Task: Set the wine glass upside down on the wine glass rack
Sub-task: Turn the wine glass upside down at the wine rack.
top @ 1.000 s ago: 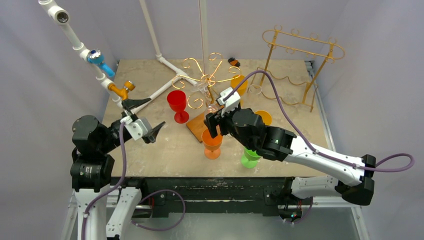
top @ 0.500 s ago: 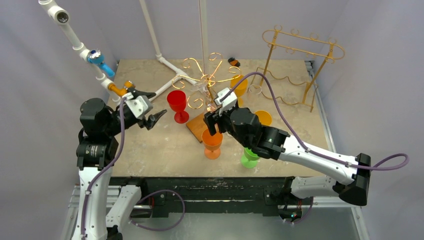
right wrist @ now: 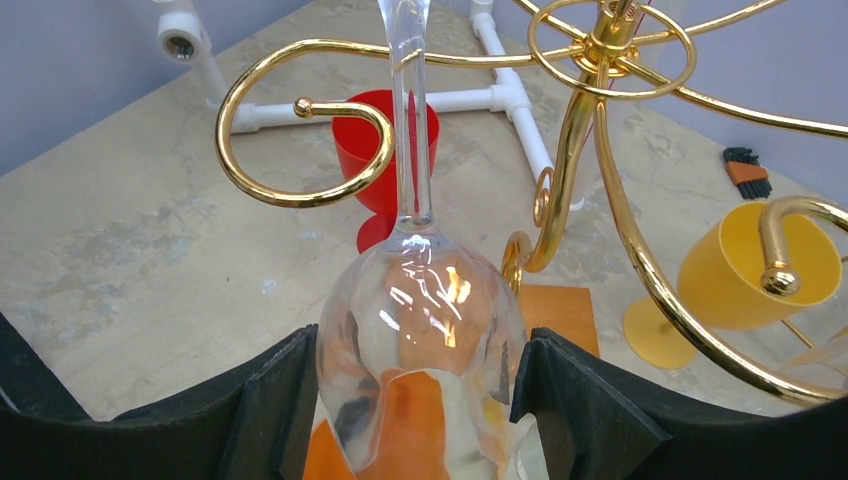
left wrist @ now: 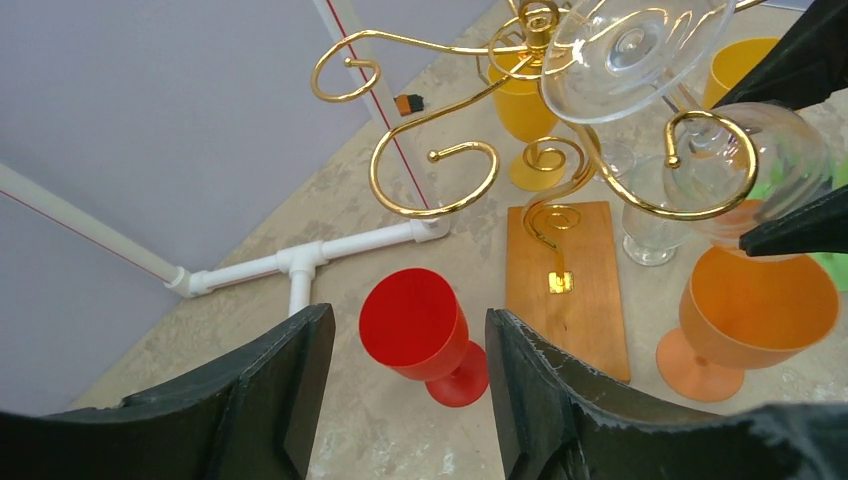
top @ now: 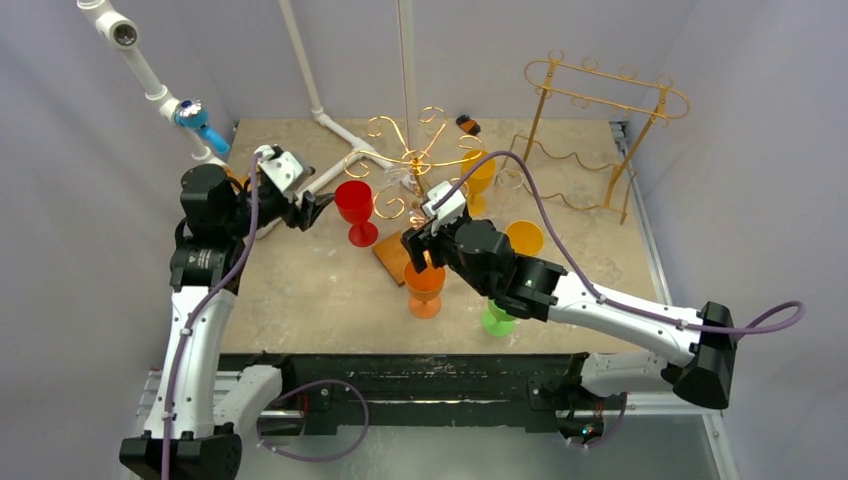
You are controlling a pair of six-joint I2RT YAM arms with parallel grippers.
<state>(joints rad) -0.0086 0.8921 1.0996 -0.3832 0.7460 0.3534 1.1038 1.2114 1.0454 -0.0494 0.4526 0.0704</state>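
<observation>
The foot (left wrist: 630, 45) is above the curled arm, the stem beside it, so my right gripper should move toward the curl's inside, lower the glass and release it.
A clear wine glass (right wrist: 420, 320) hangs upside down, its bowl between my right gripper's fingers (right wrist: 415, 405), which press on both sides. Its stem (right wrist: 410, 120) rises beside a curled arm of the gold wine glass rack (right wrist: 590, 150). In the left wrist view the glass's foot (left wrist: 630, 45) sits above the rack's curls (left wrist: 440, 170). In the top view my right gripper (top: 420, 238) is at the rack (top: 410, 155). My left gripper (left wrist: 410, 390) is open and empty, pointing at a red goblet (left wrist: 415, 325) left of the rack; it also shows in the top view (top: 303, 207).
An orange goblet (top: 425, 285) stands under the right gripper beside the rack's wooden base (top: 392, 258). A green goblet (top: 497, 318), two yellow goblets (top: 480, 170) (top: 526, 235), a second gold rack (top: 600, 130) and white pipes (top: 150, 80) stand around.
My left arm has come down and swung forward and right, up to the red goblet. My right gripper has shifted slightly left with the glass.
</observation>
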